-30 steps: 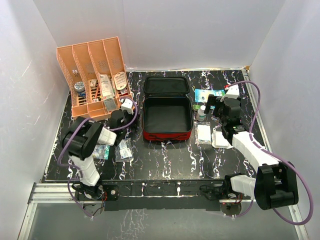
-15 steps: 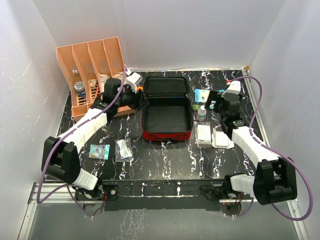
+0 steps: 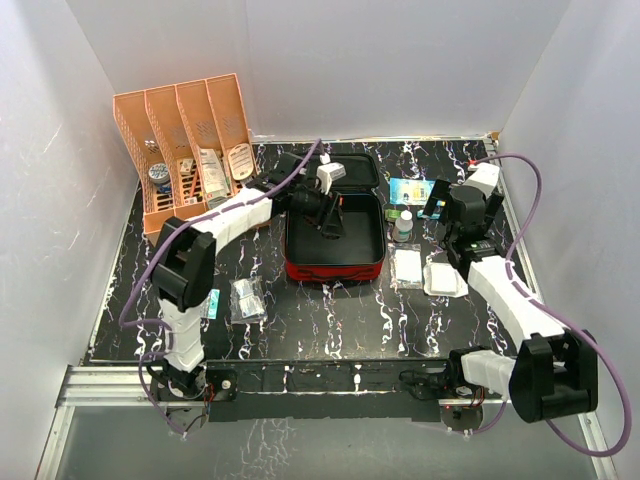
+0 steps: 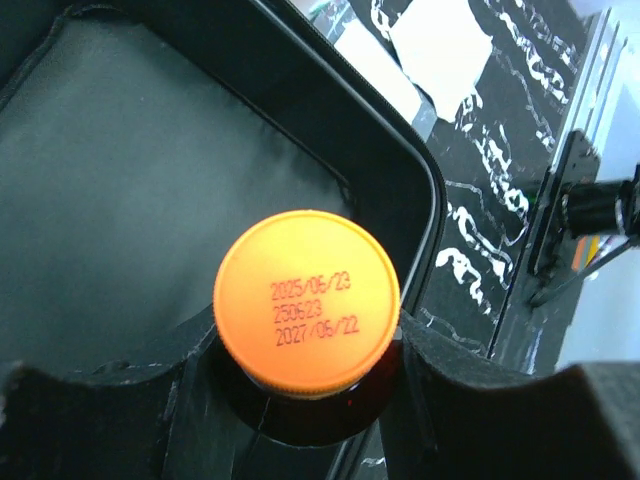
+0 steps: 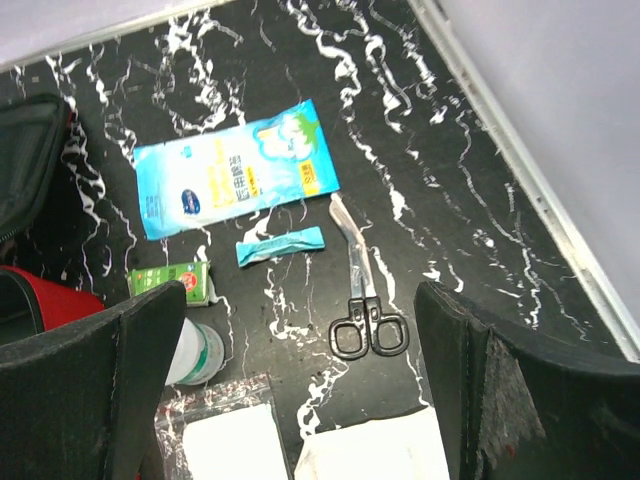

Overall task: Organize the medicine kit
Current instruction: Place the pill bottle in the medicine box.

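The dark bottle needs to go inside the medicine kit, so the robot's left gripper should move toward the kit's side by the white bottle, where the kit's lining is empty, and then lower the bottle.
The medicine kit (image 3: 335,268) lies open in the middle of the table, red outside, black lining (image 4: 120,180) inside and empty. My left gripper (image 3: 330,217) hangs over the case's interior, shut on a dark bottle with an orange cap (image 4: 306,300) printed with dates; the bottle sits between my fingers (image 4: 470,400) above the lining near the case's rim. My right gripper (image 3: 440,213) is open and empty to the right of the case, above black-handled scissors (image 5: 362,300). The case's edge shows in the right wrist view (image 5: 30,300).
An orange slotted rack (image 3: 185,150) with several items stands at the back left. Right of the case lie a blue packet (image 5: 235,182), a blue sachet (image 5: 280,245), a green box (image 5: 170,280), a white bottle (image 5: 195,350) and two gauze bags (image 5: 370,450). Two small packets (image 3: 245,298) lie front left.
My left arm has swung right from beside the orange rack to over the open case, now with the bottle in it. My right gripper has shifted slightly right.
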`<state>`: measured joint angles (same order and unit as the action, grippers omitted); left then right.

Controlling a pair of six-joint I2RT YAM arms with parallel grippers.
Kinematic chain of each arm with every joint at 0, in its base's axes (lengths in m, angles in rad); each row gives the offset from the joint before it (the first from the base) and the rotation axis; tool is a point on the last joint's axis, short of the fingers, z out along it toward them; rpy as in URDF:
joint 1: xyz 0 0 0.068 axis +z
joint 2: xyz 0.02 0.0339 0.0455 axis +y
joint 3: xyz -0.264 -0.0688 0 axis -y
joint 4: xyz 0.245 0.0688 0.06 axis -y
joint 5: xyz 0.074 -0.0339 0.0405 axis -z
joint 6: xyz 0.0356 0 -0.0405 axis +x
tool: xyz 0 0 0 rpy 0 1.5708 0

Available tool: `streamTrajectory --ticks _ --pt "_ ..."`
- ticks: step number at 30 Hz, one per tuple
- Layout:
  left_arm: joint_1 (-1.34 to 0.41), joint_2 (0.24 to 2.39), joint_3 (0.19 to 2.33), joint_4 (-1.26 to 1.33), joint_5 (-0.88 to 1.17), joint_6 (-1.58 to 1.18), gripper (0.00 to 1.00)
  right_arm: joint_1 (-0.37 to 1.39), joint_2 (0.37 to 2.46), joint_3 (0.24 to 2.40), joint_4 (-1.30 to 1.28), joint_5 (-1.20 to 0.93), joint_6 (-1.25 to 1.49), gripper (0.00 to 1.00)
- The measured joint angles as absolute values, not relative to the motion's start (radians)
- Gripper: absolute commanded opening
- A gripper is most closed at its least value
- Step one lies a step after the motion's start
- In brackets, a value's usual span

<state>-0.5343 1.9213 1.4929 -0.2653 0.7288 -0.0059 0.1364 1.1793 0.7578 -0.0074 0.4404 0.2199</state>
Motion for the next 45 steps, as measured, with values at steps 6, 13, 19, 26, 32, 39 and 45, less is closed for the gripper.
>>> streamTrajectory --ticks 6,13,19,26,32,39,45 --pt "-0.556 2.031 1.562 -0.183 0.759 -0.145 0.00 0.136 1.084 0.757 -0.043 0.503 0.220 0.99" --pt "-0.601 2.127 1.618 -0.124 0.826 -0.231 0.00 0.136 1.036 0.757 -0.088 0.535 0.232 0.98" --pt "-0.660 2.198 1.628 -0.099 0.842 -0.271 0.00 0.136 1.024 0.757 -0.118 0.540 0.234 0.98" --pt "-0.663 2.307 1.755 -0.106 0.832 -0.281 0.05 0.136 1.012 0.756 -0.128 0.529 0.229 0.98" --pt "-0.658 2.366 1.826 -0.110 0.816 -0.285 0.37 0.136 1.013 0.755 -0.125 0.508 0.211 0.98" --pt "-0.660 2.369 1.827 -0.115 0.812 -0.286 0.50 0.136 1.016 0.733 -0.102 0.492 0.189 0.98" --pt "-0.661 2.369 1.822 -0.120 0.822 -0.291 0.64 0.136 1.022 0.722 -0.101 0.482 0.189 0.98"
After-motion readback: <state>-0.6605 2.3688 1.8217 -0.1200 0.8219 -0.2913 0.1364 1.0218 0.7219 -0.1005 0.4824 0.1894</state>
